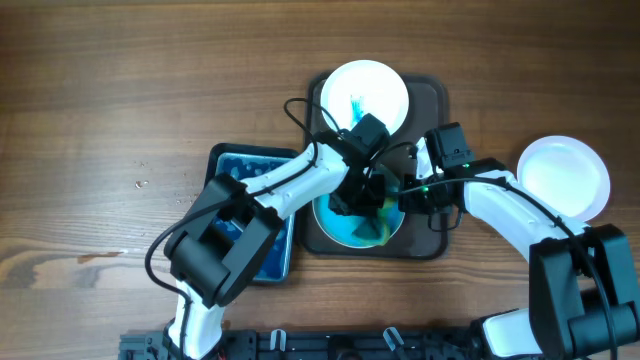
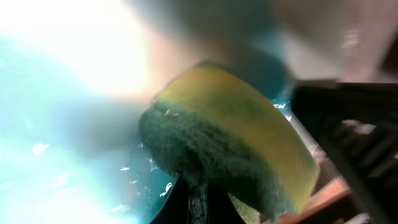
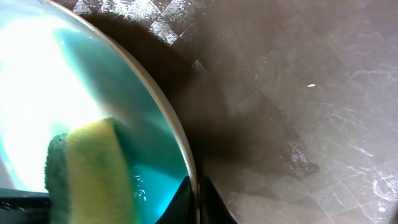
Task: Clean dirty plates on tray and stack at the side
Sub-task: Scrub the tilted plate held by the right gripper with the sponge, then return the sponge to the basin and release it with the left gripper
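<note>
My left gripper lifts off the near plate next and goes left in the overhead view over the black tub, which stands open beside the tray (image 1: 437, 100).
A dark brown tray (image 1: 437, 100) holds two plates. The far plate (image 1: 365, 92) is white with blue streaks. The near plate (image 1: 345, 228) is smeared blue-green all over. My left gripper (image 1: 362, 200) is shut on a yellow and green sponge (image 2: 236, 143) that presses on the near plate (image 2: 56, 155). My right gripper (image 1: 408, 198) is shut on that plate's right rim (image 3: 180, 143), and the sponge (image 3: 93, 168) shows in its view too. A clean white plate (image 1: 565, 175) lies on the table to the right of the tray.
A black tub (image 1: 265, 160) with blue liquid stands left of the tray, under my left arm. Bare wooden table (image 1: 120, 90) lies to the far left and at the back. The tray floor (image 3: 298, 93) shows in the right wrist view.
</note>
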{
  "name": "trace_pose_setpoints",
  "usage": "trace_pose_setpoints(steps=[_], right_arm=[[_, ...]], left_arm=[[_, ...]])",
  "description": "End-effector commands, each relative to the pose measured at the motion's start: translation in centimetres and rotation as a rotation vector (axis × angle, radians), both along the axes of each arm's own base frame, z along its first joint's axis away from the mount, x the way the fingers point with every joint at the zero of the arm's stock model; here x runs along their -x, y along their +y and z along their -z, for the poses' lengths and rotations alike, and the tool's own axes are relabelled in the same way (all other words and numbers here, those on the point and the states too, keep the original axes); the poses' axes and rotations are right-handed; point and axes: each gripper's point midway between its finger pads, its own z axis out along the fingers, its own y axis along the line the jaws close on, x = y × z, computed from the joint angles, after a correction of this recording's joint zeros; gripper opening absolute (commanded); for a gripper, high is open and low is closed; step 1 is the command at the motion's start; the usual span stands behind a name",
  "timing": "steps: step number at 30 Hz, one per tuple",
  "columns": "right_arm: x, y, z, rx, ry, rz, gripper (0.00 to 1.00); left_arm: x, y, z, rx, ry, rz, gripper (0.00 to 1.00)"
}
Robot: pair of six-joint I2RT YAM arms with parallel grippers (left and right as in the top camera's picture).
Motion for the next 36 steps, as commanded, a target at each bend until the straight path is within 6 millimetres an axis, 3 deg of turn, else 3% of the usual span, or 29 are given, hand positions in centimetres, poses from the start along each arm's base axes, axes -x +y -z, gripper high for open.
trace_pose_setpoints(steps=[1,6,10,13,19,22,25,27,31,36], right_arm=[[0.2,-0.7,0.9,0.034,0.014,0.022,0.04],[0.2,-0.7,0.9,0.033,0.015,0.025,0.04],[0.2,-0.7,0.9,0.033,0.015,0.025,0.04],[0.2,-0.7,0.9,0.033,0.015,0.025,0.04],[0.2,-0.7,0.9,0.034,0.016,0.025,0.04],[0.2,-0.7,0.9,0.034,0.016,0.024,0.04],[0.2,-0.7,0.9,0.035,0.013,0.018,0.04],[0.2,-0.7,0.9,0.035,0.012,0.016,0.04],[-0.2,-0.6,0.8,0.037,-0.011,-0.011,0.04],[-1.5,-0.4,0.5,0.03,-0.072,-0.029,0.05]], left_arm=[[-1.6,7.1,2.6,-0.294,-0.059,-0.047,0.04],[-3.9,11.8,2.1,-0.445,-0.122,-0.112,0.04],[-5.3,12.9,0.6,-0.433,-0.159,-0.167,0.04],[-5.9,12.0,-1.1,-0.367,-0.19,-0.189,0.04],[-5.3,6.8,-7.0,-0.014,-0.173,-0.182,0.04],[-5.3,6.9,-10.3,0.063,-0.208,-0.196,0.04],[-5.5,9.4,-12.6,0.061,-0.256,-0.209,0.04],[-5.8,12.3,-12.7,-0.02,-0.275,-0.244,0.04],[-6.0,19.8,-11.3,-0.27,-0.252,-0.366,0.04],[-5.8,23.8,-7.9,-0.324,-0.212,-0.465,0.04]])
